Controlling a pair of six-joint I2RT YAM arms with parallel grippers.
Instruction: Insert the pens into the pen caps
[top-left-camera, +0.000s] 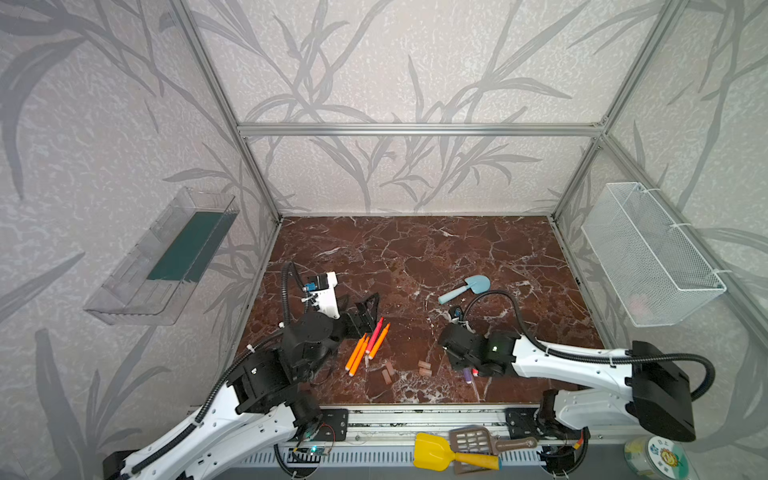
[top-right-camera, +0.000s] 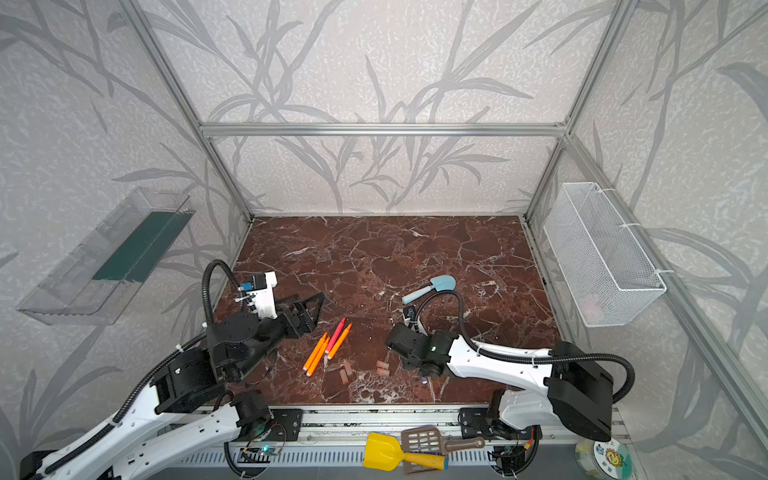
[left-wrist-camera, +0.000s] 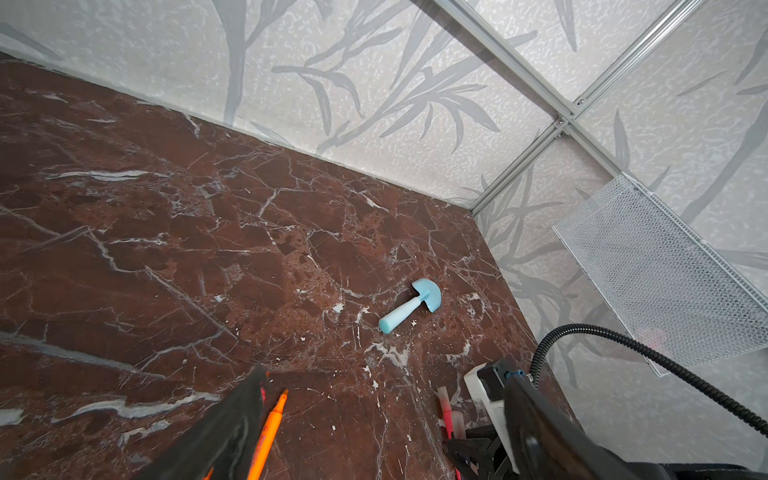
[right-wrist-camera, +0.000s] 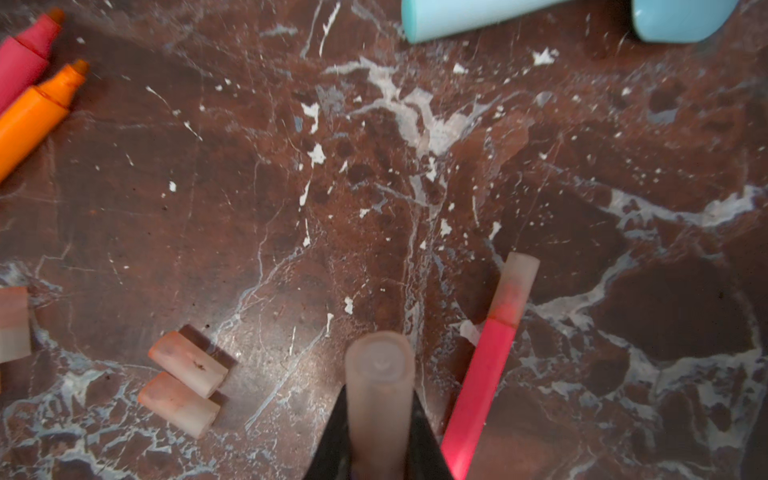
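Observation:
The robot's right gripper should go down onto the bare marble (top-left-camera: 462, 379) (right-wrist-camera: 395, 310) beside the capped red-pink pen and let go of the purple pen, because the purple pen's cap is already on.
Three orange pens (top-left-camera: 357, 353) and a red-pink pen (top-left-camera: 376, 332) lie uncapped in a bunch on the marble left of centre. My left gripper (top-left-camera: 369, 311) hangs open just behind them, holding nothing; its fingers (left-wrist-camera: 232, 428) frame an orange pen (left-wrist-camera: 268, 432). Several loose pen caps (top-left-camera: 388, 371) (top-left-camera: 424, 368) lie near the front; three (right-wrist-camera: 185, 386) show in the right wrist view. My right gripper (right-wrist-camera: 380, 440) is shut on a pen cap (right-wrist-camera: 380, 386) fitted on the purple pen (top-left-camera: 467, 375). Beside it lies a capped red-pink pen (right-wrist-camera: 486, 365).
A light-blue toy shovel (top-left-camera: 465, 287) lies behind the right arm. A white mesh basket (top-left-camera: 652, 257) hangs on the right wall and a clear tray (top-left-camera: 166, 257) on the left wall. A yellow scoop (top-left-camera: 432, 451) and a brown slotted scoop (top-left-camera: 473, 442) sit on the front rail.

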